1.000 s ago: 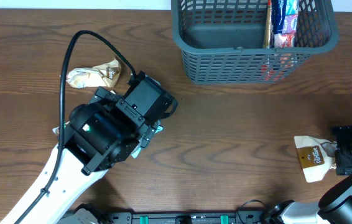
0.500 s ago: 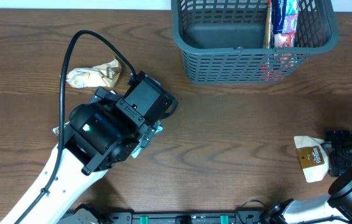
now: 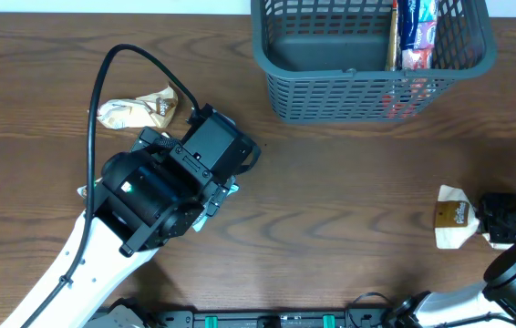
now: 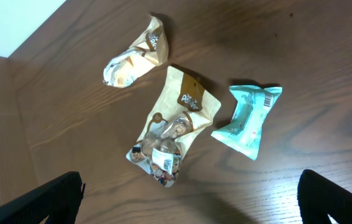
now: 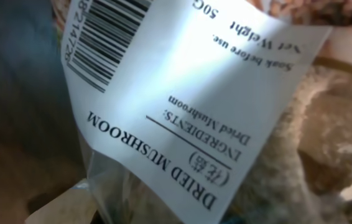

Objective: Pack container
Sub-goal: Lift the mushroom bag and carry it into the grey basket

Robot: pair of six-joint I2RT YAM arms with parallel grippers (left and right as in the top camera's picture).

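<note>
The dried mushroom packet (image 3: 452,228) goes up and outward over the basket's rim in my right gripper next, then down by the upright snack packets (image 3: 415,32).
The container (image 3: 349,73), a grey-blue lattice basket, stands at the back with several snack packets (image 3: 415,32) upright against its right side. My right gripper (image 3: 486,226) is shut on a beige dried mushroom packet (image 3: 452,228) at the table's right edge. That packet's white label (image 5: 182,112) fills the right wrist view and hides the fingers. My left gripper (image 4: 191,202) hangs open above three packets: a crumpled beige one (image 4: 132,59), a beige-and-brown one (image 4: 175,127) and a teal one (image 4: 247,118).
The left arm (image 3: 162,196) covers the table's left-middle, with its black cable (image 3: 103,73) looping toward the back. The crumpled beige packet (image 3: 138,109) lies just behind it. Bare wood lies between the two arms and in front of the basket.
My right gripper has closed on the dried mushroom packet, which has bunched up narrower and shifted slightly. The left arm has not moved.
</note>
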